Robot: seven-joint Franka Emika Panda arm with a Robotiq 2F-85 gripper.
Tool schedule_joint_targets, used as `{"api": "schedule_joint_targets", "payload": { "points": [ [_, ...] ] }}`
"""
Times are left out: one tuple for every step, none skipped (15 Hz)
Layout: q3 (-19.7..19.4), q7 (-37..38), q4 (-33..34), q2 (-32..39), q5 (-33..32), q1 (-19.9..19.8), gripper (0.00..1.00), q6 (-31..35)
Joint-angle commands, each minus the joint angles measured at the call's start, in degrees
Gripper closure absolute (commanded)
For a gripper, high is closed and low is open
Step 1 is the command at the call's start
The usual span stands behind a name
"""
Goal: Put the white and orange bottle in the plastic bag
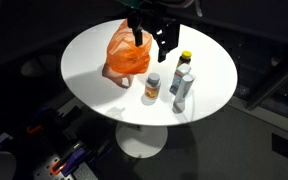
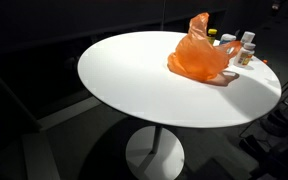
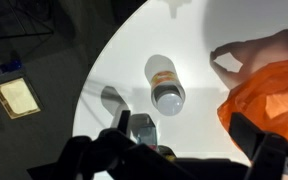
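My gripper should move over to the white and orange bottle next and lower its open fingers around the white cap point(image 1: 153, 77) point(image 3: 168, 100), because the bottle is standing upright with its top uncovered.
The white and orange bottle point(image 1: 152, 87) stands upright on the round white table point(image 1: 89, 60), just beside the orange plastic bag point(image 1: 127, 58). In the wrist view the bottle point(image 3: 165, 83) is seen from above, with the bag point(image 3: 274, 95) at the right. My gripper point(image 1: 150, 42) hangs open and empty above the table, between the bag and the bottles, touching nothing. Its fingers frame the lower part of the wrist view point(image 3: 189, 140). The bag point(image 2: 197, 55) also shows in an exterior view, crumpled with its mouth upward.
A yellow-capped bottle point(image 1: 184, 62) and a grey-white bottle point(image 1: 182, 90) stand close to the target bottle, near the table edge. In the wrist view the grey one point(image 3: 142, 128) lies by my left finger. The bottles cluster behind the bag point(image 2: 246, 50). Dark floor surrounds the table.
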Motion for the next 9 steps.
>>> {"api": "schedule_joint_targets", "payload": {
  "points": [
    [0.3,-0.2,0.1,2.4,0.9,0.0,0.00,4.9],
    [0.4,0.0,0.0,3.4,0.9,0.1,0.00,7.0],
    [0.5,0.2,0.0,4.6,0.8,0.1,0.00,9.2],
    [0.6,0.1,0.0,5.7,0.8,0.2,0.00,11.0],
    [0.8,0.0,0.1,7.2,1.2,0.2,0.00,13.0],
    [1.0,-0.4,0.2,8.6,1.9,0.3,0.00,14.6],
    [1.1,-0.9,0.5,10.1,2.8,0.4,0.00,15.9],
    [1.4,-1.1,0.7,11.3,3.5,0.4,0.00,17.1],
    [1.7,-1.7,1.0,12.7,4.6,0.4,0.00,17.9]
  ]
}}
